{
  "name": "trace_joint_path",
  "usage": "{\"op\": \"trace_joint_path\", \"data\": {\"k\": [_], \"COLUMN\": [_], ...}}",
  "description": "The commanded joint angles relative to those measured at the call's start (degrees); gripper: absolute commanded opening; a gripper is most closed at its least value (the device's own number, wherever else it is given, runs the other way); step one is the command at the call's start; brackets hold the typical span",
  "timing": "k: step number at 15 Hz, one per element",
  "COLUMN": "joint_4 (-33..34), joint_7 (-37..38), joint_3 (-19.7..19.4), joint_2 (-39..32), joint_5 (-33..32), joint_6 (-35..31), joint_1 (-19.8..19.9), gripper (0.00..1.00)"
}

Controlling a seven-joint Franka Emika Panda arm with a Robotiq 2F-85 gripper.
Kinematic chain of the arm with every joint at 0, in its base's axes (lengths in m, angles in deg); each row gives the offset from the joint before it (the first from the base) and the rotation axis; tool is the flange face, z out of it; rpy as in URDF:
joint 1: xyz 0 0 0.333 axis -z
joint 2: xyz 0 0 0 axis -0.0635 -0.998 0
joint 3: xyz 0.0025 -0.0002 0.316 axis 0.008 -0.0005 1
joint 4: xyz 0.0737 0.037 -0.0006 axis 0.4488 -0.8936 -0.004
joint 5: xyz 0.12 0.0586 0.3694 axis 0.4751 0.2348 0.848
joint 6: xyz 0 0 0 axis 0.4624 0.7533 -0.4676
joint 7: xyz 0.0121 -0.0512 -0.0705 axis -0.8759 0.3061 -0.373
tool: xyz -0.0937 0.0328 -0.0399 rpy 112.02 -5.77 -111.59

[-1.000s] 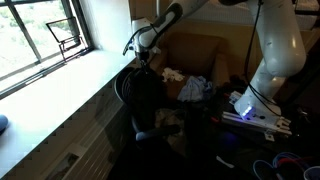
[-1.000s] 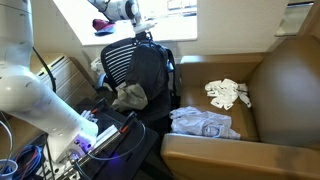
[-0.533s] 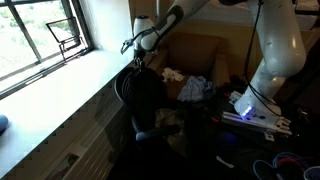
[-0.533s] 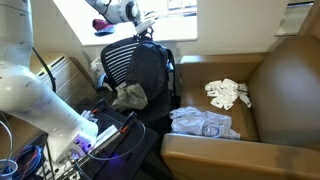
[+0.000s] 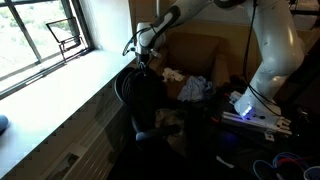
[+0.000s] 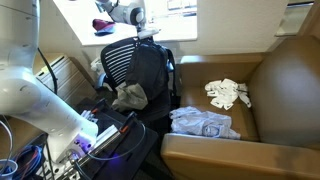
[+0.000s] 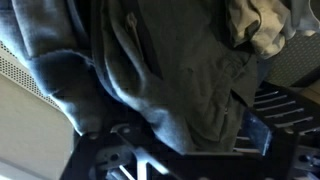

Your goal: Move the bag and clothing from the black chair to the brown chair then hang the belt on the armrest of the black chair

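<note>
The dark fabric (image 7: 170, 70) is already between my gripper's spread fingers, so next my gripper needs to stay at the top of the dark jacket and close them straight together.
The black chair (image 6: 118, 62) stands by the window, with a dark jacket (image 6: 150, 72) draped over its ribbed back and a grey garment (image 6: 130, 96) on its seat. My gripper (image 6: 149, 37) hangs just above the top of the dark jacket at the chair back. In the wrist view the gripper (image 7: 175, 150) is open, its fingers (image 7: 258, 135) spread wide over dark grey and blue fabric (image 7: 170, 70), with the chair's slats and a grey garment also in view. The brown chair (image 6: 280, 95) holds a white cloth (image 6: 228, 93) and a pale blue garment (image 6: 203, 123). The belt is hidden.
A window sill (image 5: 70, 75) runs beside the black chair. The robot's base with a lit box (image 5: 255, 112) stands close by, and cables (image 6: 25, 160) lie on the floor. The brown chair's high back (image 5: 195, 50) rises behind the gripper.
The wrist has shifted and turned slightly over the top of the black chair's back. The jaws stay wide, and the dark jacket and other clothes have not moved.
</note>
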Motion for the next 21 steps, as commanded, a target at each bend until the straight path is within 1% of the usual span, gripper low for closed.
{"op": "trace_joint_path", "data": {"k": [1, 2, 3, 4, 5, 10, 15, 17, 19, 21], "joint_4": [0.61, -0.34, -0.38, -0.27, -0.09, 0.17, 0.96, 1.18, 1.4, 1.55], "joint_7": [-0.53, 2.39, 3.44, 4.24, 4.79, 6.52, 8.03, 8.66, 9.98, 10.56], "joint_3": [-0.91, -3.5, -4.25, -4.8, -4.94, -4.87, -4.87, -4.89, -5.09, -4.27], "joint_2": [-0.4, 0.64, 0.87, 0.92, 0.77, 0.52, 0.29, 0.25, 0.34, 0.89], "joint_5": [1.0, -1.94, -2.72, -3.17, -3.06, -2.59, -2.24, -2.06, -1.88, -0.43], "joint_6": [0.32, -1.28, -1.44, -1.65, -1.93, -3.43, -2.74, -2.6, -2.33, -2.07], "joint_1": [-0.75, -3.16, -3.77, -4.16, -4.26, -4.14, -3.85, -3.62, -3.55, -2.5], "gripper": [1.0, 1.0, 1.0, 0.91, 0.74, 0.38, 0.02, 0.0, 0.0, 0.01]}}
